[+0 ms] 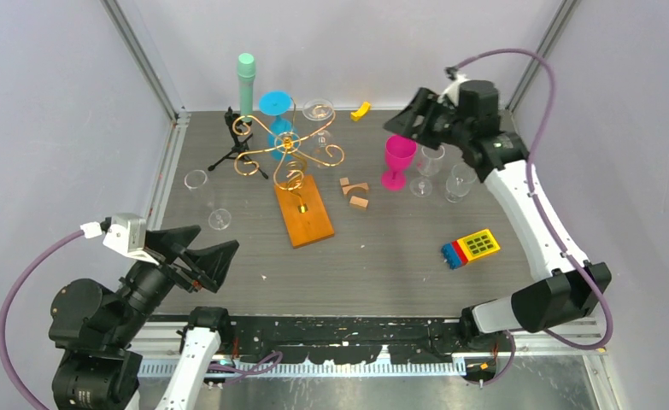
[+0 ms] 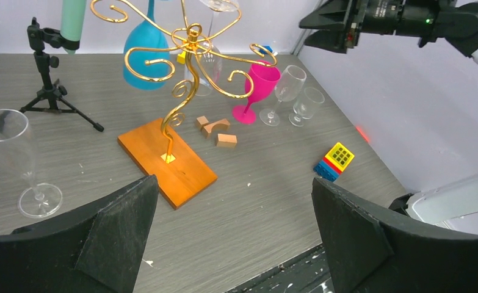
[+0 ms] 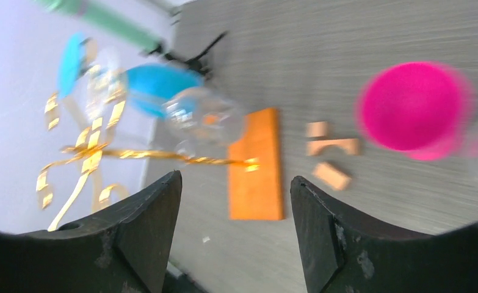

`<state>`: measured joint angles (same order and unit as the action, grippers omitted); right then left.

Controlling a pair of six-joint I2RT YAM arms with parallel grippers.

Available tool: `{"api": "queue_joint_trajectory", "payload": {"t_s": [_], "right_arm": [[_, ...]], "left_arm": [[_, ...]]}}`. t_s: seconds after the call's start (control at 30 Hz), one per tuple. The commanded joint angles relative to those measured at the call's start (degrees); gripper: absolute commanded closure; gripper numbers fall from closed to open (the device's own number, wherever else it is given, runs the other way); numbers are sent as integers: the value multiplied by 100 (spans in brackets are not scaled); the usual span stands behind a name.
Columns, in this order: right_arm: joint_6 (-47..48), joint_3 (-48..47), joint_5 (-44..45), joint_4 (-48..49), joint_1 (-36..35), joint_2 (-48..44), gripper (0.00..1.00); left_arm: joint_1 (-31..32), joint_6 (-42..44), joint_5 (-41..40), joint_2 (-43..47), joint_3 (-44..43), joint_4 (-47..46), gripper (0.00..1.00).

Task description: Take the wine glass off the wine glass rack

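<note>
I need to move my right gripper to the left in the top view next, toward the rack and onto the clear wine glass's upturned foot [image 1: 318, 109] [image 3: 104, 79].
The gold wire wine glass rack [image 1: 290, 147] stands on its orange-brown wooden base [image 1: 303, 213] at the table's middle back. A blue wine glass [image 1: 276, 108] and a clear wine glass [image 1: 318, 111] hang upside down from its arms. Both also show in the left wrist view, the blue one [image 2: 144, 61] and the clear one [image 2: 210, 61], and blurred in the right wrist view [image 3: 202, 119]. My right gripper [image 1: 406, 122] is open and empty, raised right of the rack above a pink glass [image 1: 397, 161]. My left gripper [image 1: 198, 256] is open and empty, near the front left.
A black tripod [image 1: 235, 147] holding a green cylinder [image 1: 245, 79] stands left of the rack. Two clear glasses [image 1: 444, 174] stand beside the pink one. Another clear glass [image 1: 207, 198] stands at left. Wooden blocks [image 1: 355, 193], a toy brick [image 1: 470, 248] and a yellow piece [image 1: 360, 109] lie about.
</note>
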<state>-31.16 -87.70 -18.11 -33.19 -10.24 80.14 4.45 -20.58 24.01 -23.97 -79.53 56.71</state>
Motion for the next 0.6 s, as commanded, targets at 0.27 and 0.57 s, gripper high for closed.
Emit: {"api": "queue_joint_trajectory", "payload": {"t_s": [0.27,0.57], "right_arm": [[-2762,113,322,2847,-1589,281,32],[-2594,-1001,623,1880,-1883,1109,54]], "left_arm": [[12,-315,-30,61,316,-717,0],[13,-685,-96,-141,322,-931,0]]}}
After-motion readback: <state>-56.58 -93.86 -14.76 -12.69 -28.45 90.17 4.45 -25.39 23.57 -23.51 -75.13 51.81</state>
